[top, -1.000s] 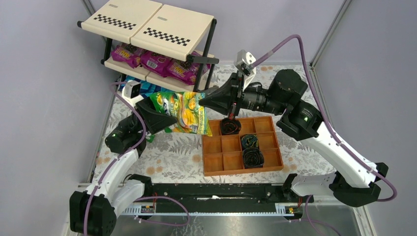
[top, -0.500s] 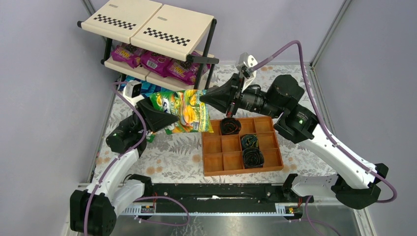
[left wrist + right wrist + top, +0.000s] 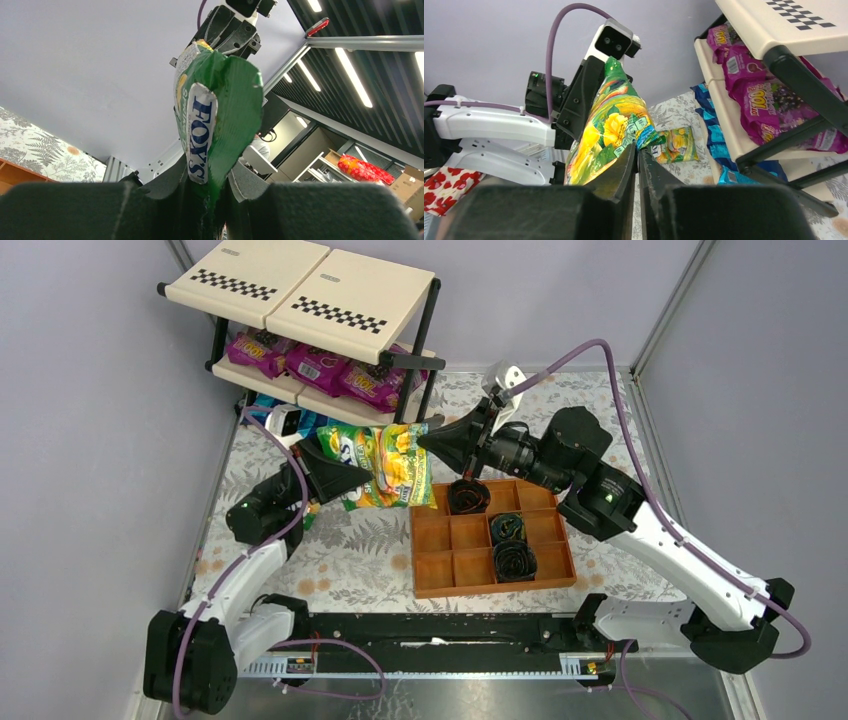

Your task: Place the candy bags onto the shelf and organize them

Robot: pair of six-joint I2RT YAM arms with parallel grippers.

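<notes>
My left gripper rises outward with the green-yellow bag next, then lowers onto the shelf's bare top level (image 3: pixel 362 300) to release it, because the levels below already hold bags.
A green-yellow candy bag (image 3: pixel 385 462) hangs in the air between my two grippers, in front of the shelf (image 3: pixel 300 285). My left gripper (image 3: pixel 358 475) is shut on its left edge; the left wrist view shows the bag (image 3: pixel 220 100) rising out of the closed gripper (image 3: pixel 215 192). My right gripper (image 3: pixel 427 440) is shut on the bag's right corner, and the right wrist view shows the bag (image 3: pixel 609 125) pinched at the gripper (image 3: pixel 638 150). Magenta bags (image 3: pixel 320 365) lie on the middle tier and blue bags (image 3: pixel 275 415) on the bottom tier. Another green-yellow bag (image 3: pixel 676 145) lies on the table.
An orange-brown compartment tray (image 3: pixel 495 582) with dark coiled rolls (image 3: pixel 515 560) sits on the table right of centre, below my right gripper. The shelf's black posts (image 3: pixel 430 340) stand close behind the held bag. Grey walls close in the left and back sides.
Both grippers have carried the green-yellow bag a little to the right and back toward the shelf. Both grips have held.
</notes>
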